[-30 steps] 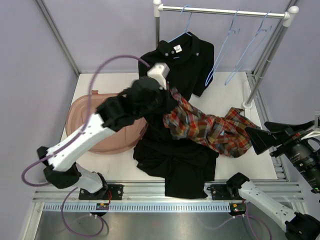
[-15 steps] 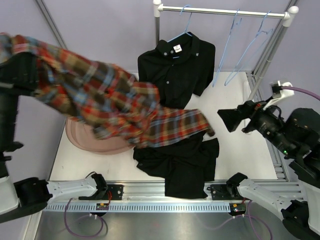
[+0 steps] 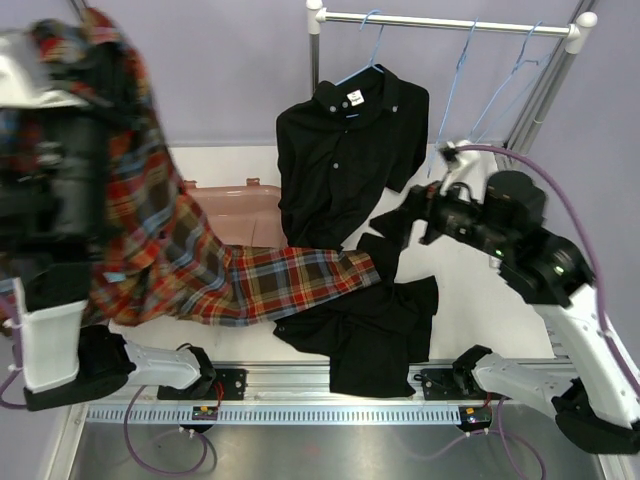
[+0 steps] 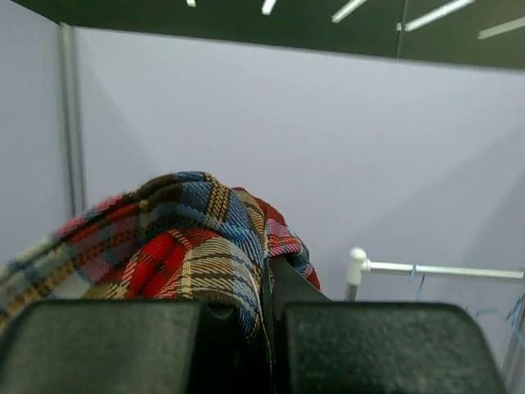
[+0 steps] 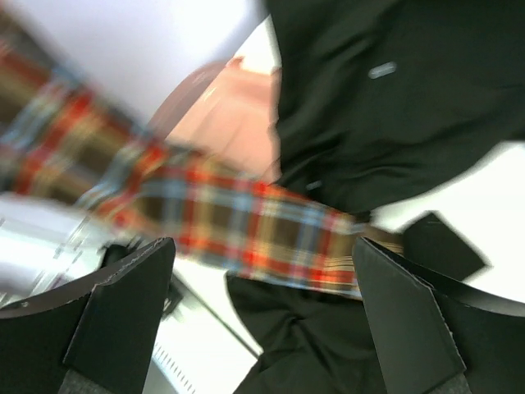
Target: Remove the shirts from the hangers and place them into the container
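Note:
I will swing my right gripper across next, onto the plaid shirt's edge by the container. The edge is to the left of my right gripper in the top view, and cloth hangs outside.
My left gripper [image 4: 269,289] is raised high at the far left, shut on the plaid shirt [image 3: 250,285]. The cloth drapes over the fingers and trails down across the container [image 3: 243,213] to the table. One black shirt [image 3: 350,150] hangs on a light-blue hanger [image 3: 367,52] on the rail. A second black shirt [image 3: 370,330] lies crumpled on the table near the front. My right gripper [image 3: 395,235] stands open and empty beside the hanging shirt's lower right edge. In the right wrist view its fingers [image 5: 123,304] frame the plaid shirt [image 5: 246,222] and the black cloth below.
Two empty light-blue hangers [image 3: 455,90] [image 3: 505,85] hang on the white-and-metal rail [image 3: 440,22], whose right post [image 3: 540,95] stands just behind my right arm. Grey walls close in the left and back. The arm bases sit on the front metal rail [image 3: 320,385].
My left gripper lifted the plaid shirt up and to the left, dragging it over the tub. My right arm swung in from the right edge toward the hanging black shirt, still open.

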